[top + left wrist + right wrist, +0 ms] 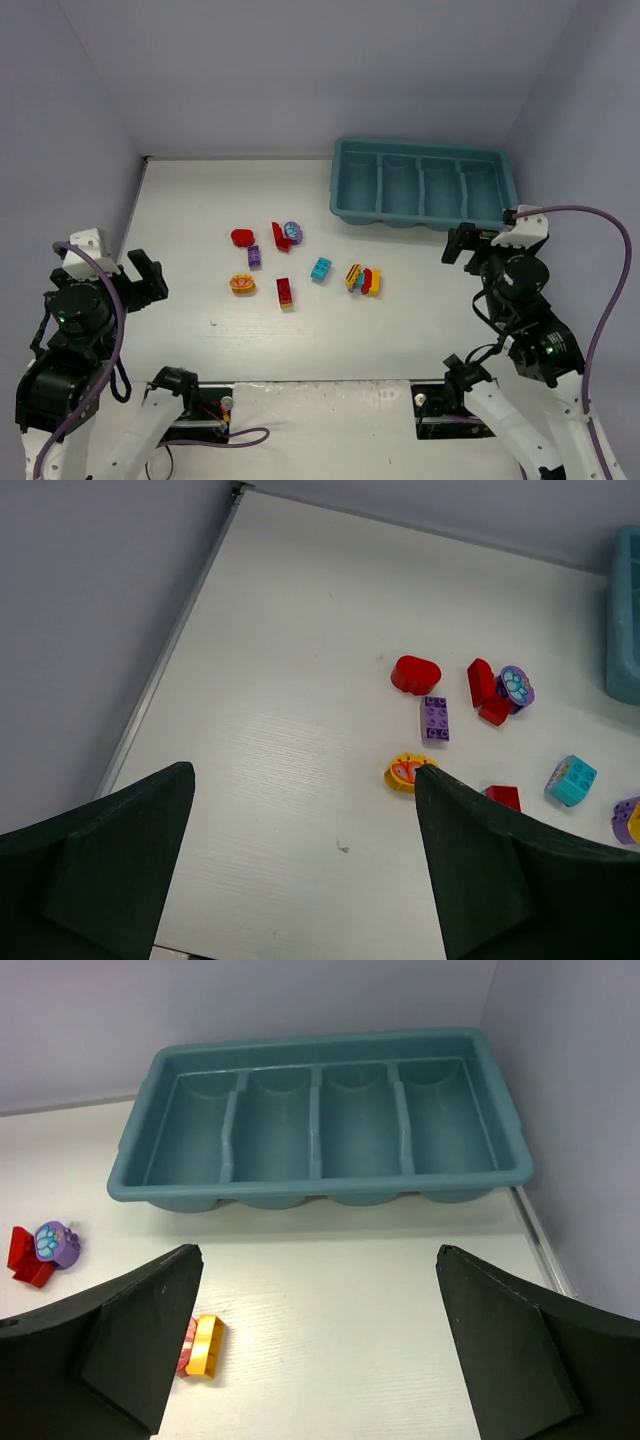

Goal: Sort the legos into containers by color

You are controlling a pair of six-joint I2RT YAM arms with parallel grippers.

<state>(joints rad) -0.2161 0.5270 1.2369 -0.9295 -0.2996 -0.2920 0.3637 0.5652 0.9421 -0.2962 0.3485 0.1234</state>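
Note:
I should move my right gripper across and down onto the stack's striped yellow end (352, 275), below it and to its left in the top view.
The legos lie loose mid-table: a red rounded brick (240, 237), a purple brick (254, 256), a red brick with a purple round piece (287, 235), an orange round piece (242, 283), a red brick (285, 291), a cyan brick (321, 268) and a multicoloured stack (363, 280). The containers are four compartments of a teal tray (420, 143) at the back right, all bare inside. My left gripper (145, 278) hovers open at the left, holding nothing. My right gripper (470, 245) is open in front of the tray (320, 1185), also holding nothing.
Grey walls close in the table at the back and both sides. In the left wrist view the orange piece (405, 772) lies just beyond the right fingertip. The right wrist view shows the stack's yellow end (206, 1345) by the left finger.

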